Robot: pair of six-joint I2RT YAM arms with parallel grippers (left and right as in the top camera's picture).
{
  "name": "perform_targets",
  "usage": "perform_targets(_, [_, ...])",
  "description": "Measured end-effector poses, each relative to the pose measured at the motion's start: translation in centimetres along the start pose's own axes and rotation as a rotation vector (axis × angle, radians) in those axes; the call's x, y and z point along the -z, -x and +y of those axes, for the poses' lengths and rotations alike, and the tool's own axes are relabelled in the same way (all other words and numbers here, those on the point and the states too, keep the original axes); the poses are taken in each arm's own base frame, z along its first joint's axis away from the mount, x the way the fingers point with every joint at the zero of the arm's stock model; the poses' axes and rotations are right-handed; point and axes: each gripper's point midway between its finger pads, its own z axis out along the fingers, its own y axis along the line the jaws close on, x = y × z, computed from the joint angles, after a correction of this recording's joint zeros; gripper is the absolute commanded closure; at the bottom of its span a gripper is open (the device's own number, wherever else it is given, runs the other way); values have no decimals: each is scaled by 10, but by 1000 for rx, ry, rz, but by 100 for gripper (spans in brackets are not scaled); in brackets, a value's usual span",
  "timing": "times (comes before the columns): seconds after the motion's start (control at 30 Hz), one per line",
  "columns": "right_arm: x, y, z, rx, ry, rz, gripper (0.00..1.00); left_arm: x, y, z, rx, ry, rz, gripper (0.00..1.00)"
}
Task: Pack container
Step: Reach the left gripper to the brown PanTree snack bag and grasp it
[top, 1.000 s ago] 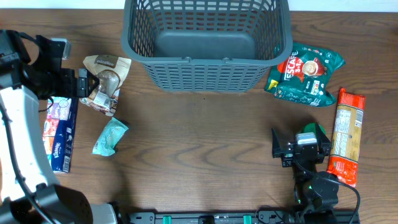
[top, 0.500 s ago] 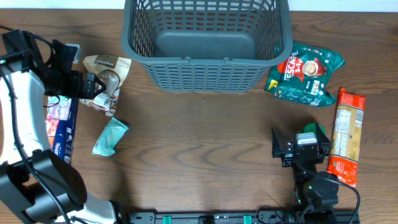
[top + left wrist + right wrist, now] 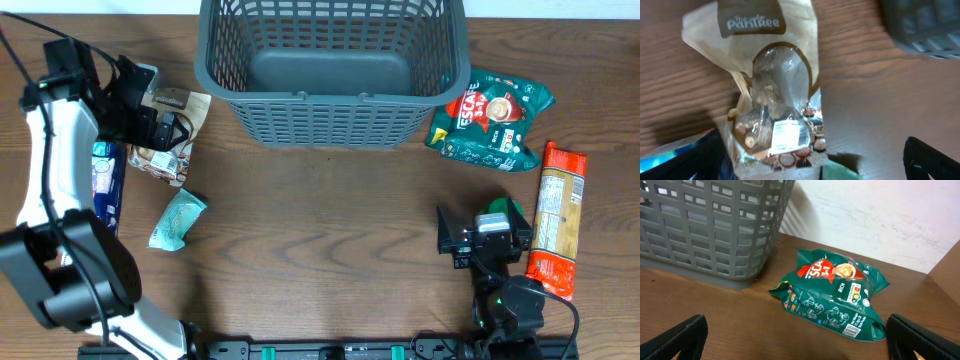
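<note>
My left gripper should next move down with open fingers onto the clear window of the beige pouch. The pouch still lies below it, between my fingers.
The container, a dark grey slotted basket, stands empty at the back centre of the table; its wall fills the upper left of the right wrist view. My left gripper hovers open over a beige pouch of dried goods, which takes up the left and centre of the left wrist view and lies flat between the spread fingers. My right gripper rests open near the front right, with nothing between its fingers. It faces a green coffee packet.
A teal sachet lies in front of the pouch. A blue tissue pack lies under my left arm. The green coffee packet lies right of the basket. An orange pasta packet lies along the right edge.
My left arm has swung right and toward the back, bringing its open gripper over the beige pouch. The right arm and all packets have stayed put.
</note>
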Motion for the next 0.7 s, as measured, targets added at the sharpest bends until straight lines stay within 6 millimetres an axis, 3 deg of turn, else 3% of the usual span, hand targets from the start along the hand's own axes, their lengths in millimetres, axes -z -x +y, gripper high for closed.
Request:
perform_targets(0.17, [0, 0, 0, 0, 0, 0, 1, -18, 4, 11, 42, 14, -8, 1])
perform_targets(0.37, [0, 0, 0, 0, 0, 0, 1, -25, 13, 20, 71, 36, -41, 1])
perform_targets(0.7, [0, 0, 0, 0, 0, 0, 1, -64, -5, 27, 118, 15, 39, 1])
